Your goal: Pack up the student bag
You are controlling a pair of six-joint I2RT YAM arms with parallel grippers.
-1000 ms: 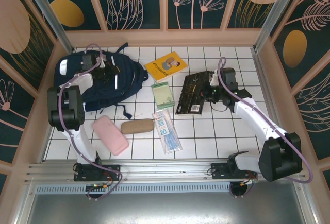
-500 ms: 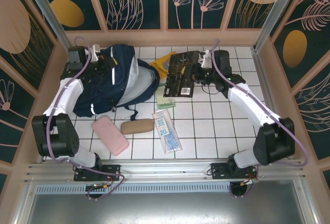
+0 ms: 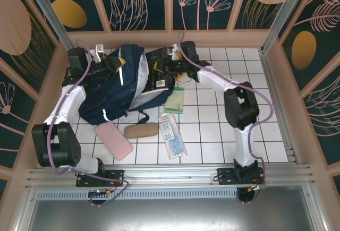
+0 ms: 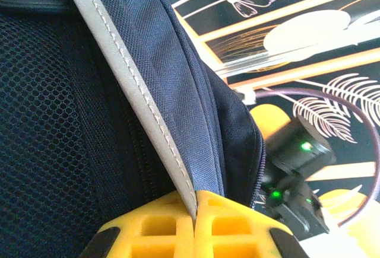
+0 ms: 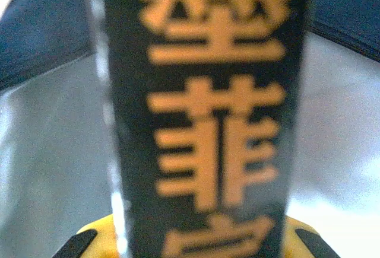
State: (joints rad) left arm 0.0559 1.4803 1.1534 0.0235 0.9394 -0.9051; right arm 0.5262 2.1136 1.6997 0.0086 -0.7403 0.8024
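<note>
The black book in my right gripper has only its far end inside yet, so next I should push it deeper into the bag's opening [image 3: 144, 85] [image 5: 53, 127] and release it.
The navy student bag [image 3: 114, 90] lies at the back left with its mouth held open, showing a pale grey lining [image 3: 139, 79]. My left gripper [image 3: 109, 63] is shut on the bag's upper edge; up close its yellow fingers [image 4: 237, 225] pinch the grey-trimmed navy fabric [image 4: 172, 92]. My right gripper [image 3: 174, 65] is shut on a black book [image 3: 159, 74] with gold characters, whose far end is inside the bag's mouth. In the right wrist view the book's spine [image 5: 208, 110] stands between the fingers, with grey lining [image 5: 47, 151] behind it.
On the tiles in front of the bag lie a pink case [image 3: 113, 139], a tan pouch [image 3: 141, 130], a clear packet with blue print [image 3: 172, 135] and a green notebook [image 3: 174, 101]. A yellow book [image 3: 158, 74] peeks out under the black one.
My right arm has swung left and carried the black book from the back middle into the bag's open mouth. The left gripper has lifted the bag's edge higher, opening it wider.
</note>
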